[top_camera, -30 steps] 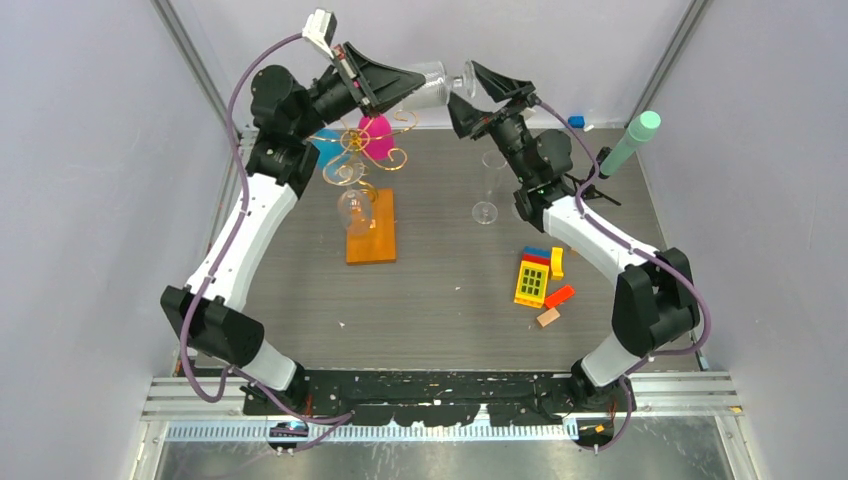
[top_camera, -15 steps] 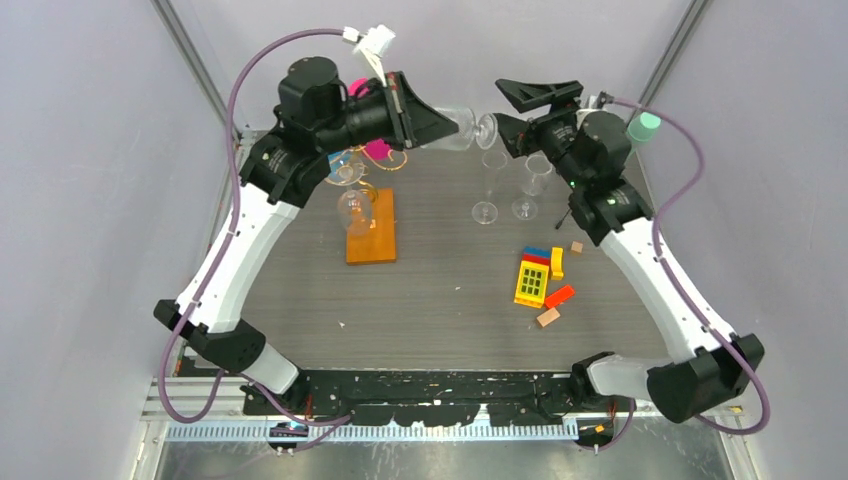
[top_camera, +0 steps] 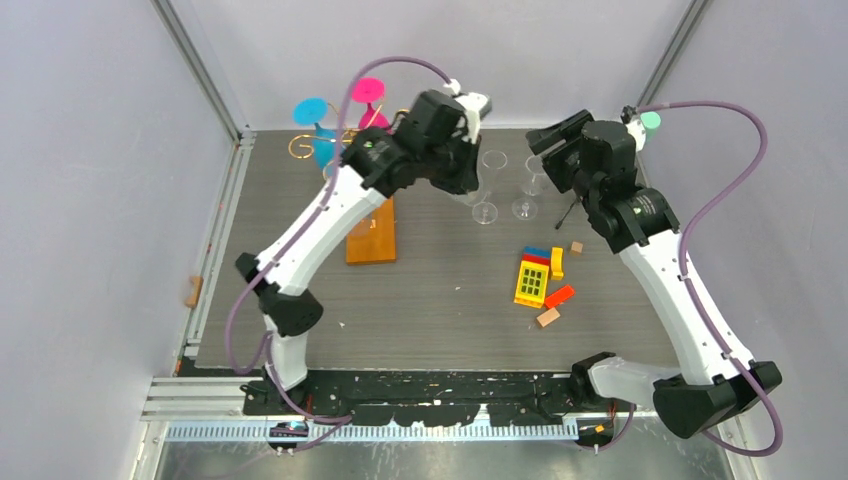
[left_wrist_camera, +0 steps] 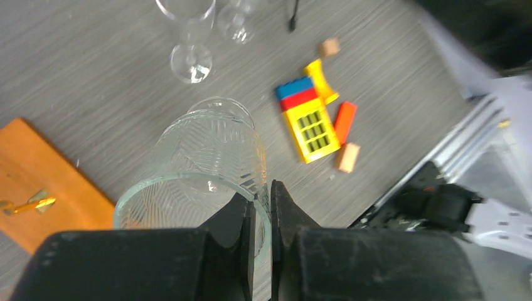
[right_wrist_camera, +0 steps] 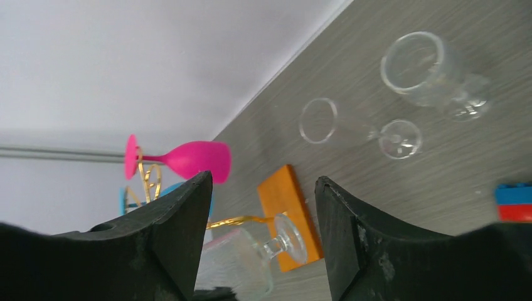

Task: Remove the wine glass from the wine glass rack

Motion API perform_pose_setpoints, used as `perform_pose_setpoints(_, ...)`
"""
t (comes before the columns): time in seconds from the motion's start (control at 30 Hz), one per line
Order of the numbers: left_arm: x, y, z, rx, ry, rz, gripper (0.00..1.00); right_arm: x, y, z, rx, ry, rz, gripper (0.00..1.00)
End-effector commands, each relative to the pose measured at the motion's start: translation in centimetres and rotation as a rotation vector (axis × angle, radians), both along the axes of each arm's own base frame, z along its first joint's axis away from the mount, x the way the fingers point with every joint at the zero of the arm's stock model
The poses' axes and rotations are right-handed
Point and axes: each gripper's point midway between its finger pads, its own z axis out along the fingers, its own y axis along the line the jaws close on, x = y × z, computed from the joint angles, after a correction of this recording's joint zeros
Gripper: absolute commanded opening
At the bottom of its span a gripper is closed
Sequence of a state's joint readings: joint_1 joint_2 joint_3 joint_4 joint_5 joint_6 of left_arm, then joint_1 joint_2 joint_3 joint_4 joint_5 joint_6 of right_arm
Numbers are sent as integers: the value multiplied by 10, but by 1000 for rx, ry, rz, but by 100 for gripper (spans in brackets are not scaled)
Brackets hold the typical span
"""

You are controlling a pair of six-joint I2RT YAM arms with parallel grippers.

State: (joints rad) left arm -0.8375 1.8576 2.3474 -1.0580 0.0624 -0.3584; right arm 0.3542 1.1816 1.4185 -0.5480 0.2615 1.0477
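Note:
The glass's foot should go down onto the empty table between the rack's base [top_camera: 370, 238] and the clear flute, and my left gripper needs to lower it there.
My left gripper [top_camera: 458, 182] points down over the table, to the right of the wine glass rack [top_camera: 345, 150]. It is shut on the rim of a clear patterned wine glass [left_wrist_camera: 207, 157], one finger [left_wrist_camera: 241, 219] inside the bowl and one outside. The glass hangs in the air, foot down, as the right wrist view [right_wrist_camera: 251, 254] also shows. The rack's orange-brown base [top_camera: 370, 238] lies left of it. A pink glass [top_camera: 368, 92] and a blue glass [top_camera: 312, 110] hang on the gold wire arms. My right gripper [top_camera: 552, 150] is open and empty, right of the held glass.
A clear flute [top_camera: 487, 190] and a second clear glass [top_camera: 530, 185] stand on the table between the arms. Toy bricks [top_camera: 535, 278] lie at the middle right. A small black tripod with a mint-green tip [top_camera: 650, 121] stands at the back right.
My left arm has swung the clear glass from near the back wall down and forward over the table, turning it foot down. My right gripper has drawn back to the right, away from the foot.

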Motion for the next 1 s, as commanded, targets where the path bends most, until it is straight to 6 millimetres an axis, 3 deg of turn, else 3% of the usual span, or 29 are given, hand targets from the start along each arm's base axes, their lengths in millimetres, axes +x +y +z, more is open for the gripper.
perform_pose_setpoints(0.0,9,8,-32,194,-28,39,0,-19,-39,17,-135,-36,-124,66)
perform_pose_setpoints(0.23,24,-5,-98,353,38,56,0,-27,-51,14,-171,-30,-166,65)
perform_pose_setpoints(0.47,40,-15,-148,433,86,63,0,-33,-57,18,-180,-37,-184,65)
perform_pose_setpoints(0.97,99,-24,-215,422,111,174,0,-43,-64,21,-173,-50,-200,65)
